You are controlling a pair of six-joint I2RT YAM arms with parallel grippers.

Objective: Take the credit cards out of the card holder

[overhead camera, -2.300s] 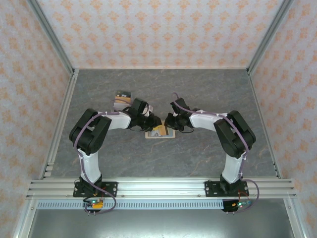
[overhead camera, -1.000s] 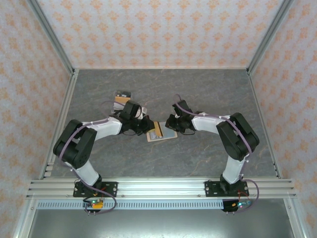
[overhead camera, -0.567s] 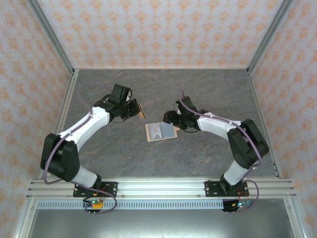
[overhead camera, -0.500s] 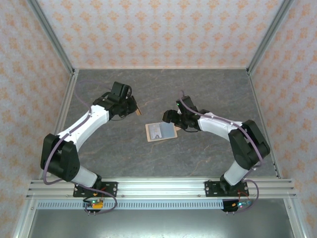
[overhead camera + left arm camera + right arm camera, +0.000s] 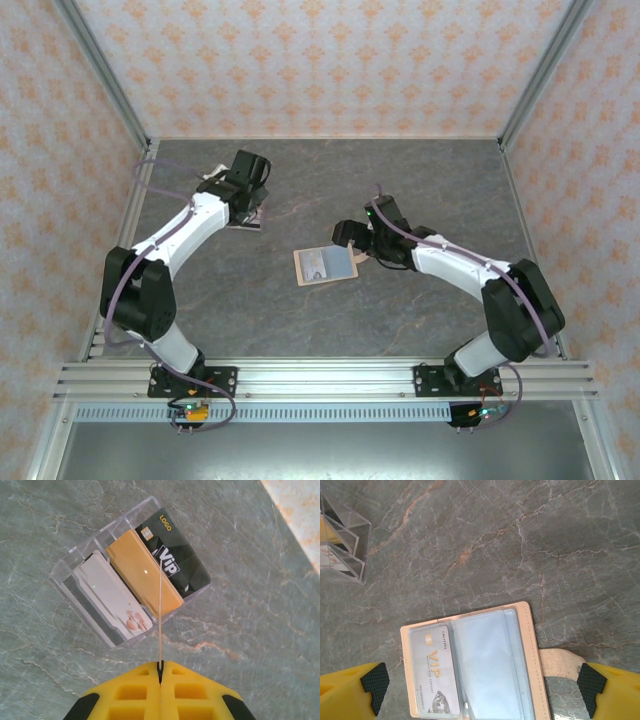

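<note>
The edge-on card lowers toward the tan-orange card in the clear tray next and leaves my left gripper there, since that tray already holds sorted cards.
The card holder [image 5: 520, 650] lies spread open on the table, beige with pale blue pockets, its snap tab [image 5: 560, 662] sticking out to the right. A grey-white VIP credit card [image 5: 435, 675] sits in its left pocket. My right gripper [image 5: 482, 687] hovers open over it, one finger on each side, touching nothing. From above, the card holder [image 5: 325, 265] lies at mid-table with the right gripper [image 5: 352, 242] just beyond its right end. My left gripper [image 5: 161, 666] is shut on a thin credit card [image 5: 160, 630] seen edge-on, held over a clear tray.
The clear plastic tray [image 5: 75, 565] holds a grey-white card [image 5: 117, 602], a tan-orange card [image 5: 142, 577] and a black VIP card [image 5: 177, 560]. It stands at the far left [image 5: 243, 215], under the left gripper [image 5: 250, 195]. Its corner [image 5: 342, 545] shows beyond the holder. Frame posts line the table's sides.
The left arm has swung from the card holder to the far-left clear tray, carrying a card. The right gripper has opened and drawn back a little from the holder's tab.
</note>
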